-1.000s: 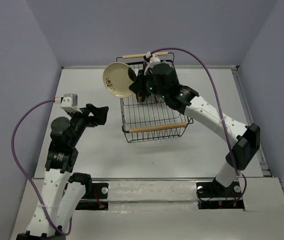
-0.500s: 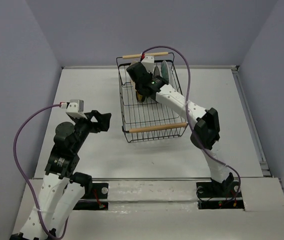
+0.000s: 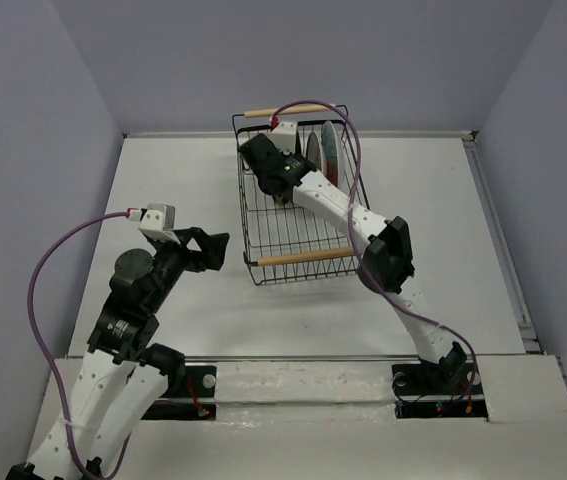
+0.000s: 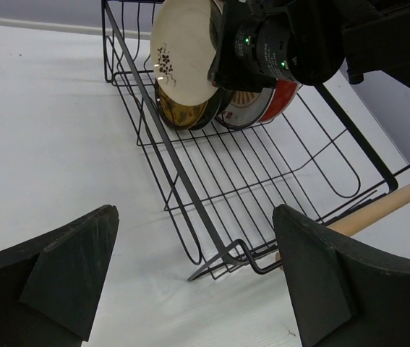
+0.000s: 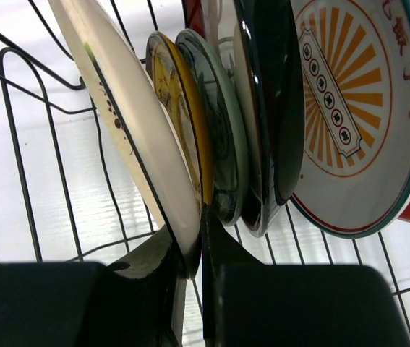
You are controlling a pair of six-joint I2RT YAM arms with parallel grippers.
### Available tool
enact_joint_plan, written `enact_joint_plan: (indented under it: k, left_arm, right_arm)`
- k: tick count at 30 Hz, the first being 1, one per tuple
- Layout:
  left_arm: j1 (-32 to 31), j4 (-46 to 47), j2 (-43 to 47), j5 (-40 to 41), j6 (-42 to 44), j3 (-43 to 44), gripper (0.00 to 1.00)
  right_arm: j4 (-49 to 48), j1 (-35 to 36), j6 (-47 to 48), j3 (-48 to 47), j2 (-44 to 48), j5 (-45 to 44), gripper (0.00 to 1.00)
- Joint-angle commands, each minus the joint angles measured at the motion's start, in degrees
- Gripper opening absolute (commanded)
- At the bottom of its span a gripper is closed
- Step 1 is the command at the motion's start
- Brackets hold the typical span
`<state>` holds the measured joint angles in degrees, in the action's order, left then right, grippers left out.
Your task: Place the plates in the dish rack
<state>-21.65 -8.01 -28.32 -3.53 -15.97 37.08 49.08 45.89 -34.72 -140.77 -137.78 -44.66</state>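
Note:
My right gripper should next lower the cream plate a little, back onto the empty wires (image 3: pixel 271 204) (image 5: pixel 154 225) beside the yellow-brown plate, because the cream plate is still above the rack's bottom.
The dish rack (image 3: pixel 245 215) is a black wire basket with wooden handles at the far middle of the table. Several plates stand on edge in its far end. My right gripper (image 3: pixel 263 165) reaches down into that end, shut on the lower rim of the cream plate (image 5: pixel 129 123) with a dark floral mark (image 4: pixel 179 50). In the right wrist view, a yellow-brown plate (image 5: pixel 183 123), a teal-patterned one (image 5: pixel 223 144), a dark one (image 5: pixel 277 94) and the sunburst plate (image 5: pixel 356 108) stand beside it. My left gripper (image 3: pixel 210 250) hangs open and empty left of the rack's near corner (image 4: pixel 219 260).
The rack's near wooden handle (image 3: pixel 303 257) lies across its front; the far handle (image 3: pixel 293 109) is by the back wall. Grey walls close the table on three sides. A purple cable (image 3: pixel 358 130) arcs over the rack from my right wrist.
My right arm has swung the cream plate from above the rack's left rim down into the rack, on edge beside the others. My left gripper crept slightly toward the rack.

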Motion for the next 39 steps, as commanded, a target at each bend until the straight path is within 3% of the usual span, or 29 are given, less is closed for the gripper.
enact_joint_plan:
  k: [1, 19, 33, 39]
  left_arm:
    - [-1.2, 1.2, 1.2, 1.4, 0.9, 1.1, 0.99]
    - [-2.2, 0.7, 0.6, 2.4, 0.8, 1.2, 0.99]
    - [-2.2, 0.8, 0.1, 2.2, 0.8, 1.2, 0.99]
    - [-2.2, 1.0, 0.3, 1.9, 0.6, 1.2, 0.99]
  right_arm:
    - [0.0, 0.6, -2.2, -3.5, -2.1, -2.3, 0.07]
    - [0.5, 1.1, -3.5, -2.2, -5.2, -1.7, 0.07]
    - [1.4, 3.2, -2.5, -1.6, -2.5, -9.0, 0.07]
    - [1.3, 3.8, -4.1, -3.0, -3.8, -4.4, 0.07]
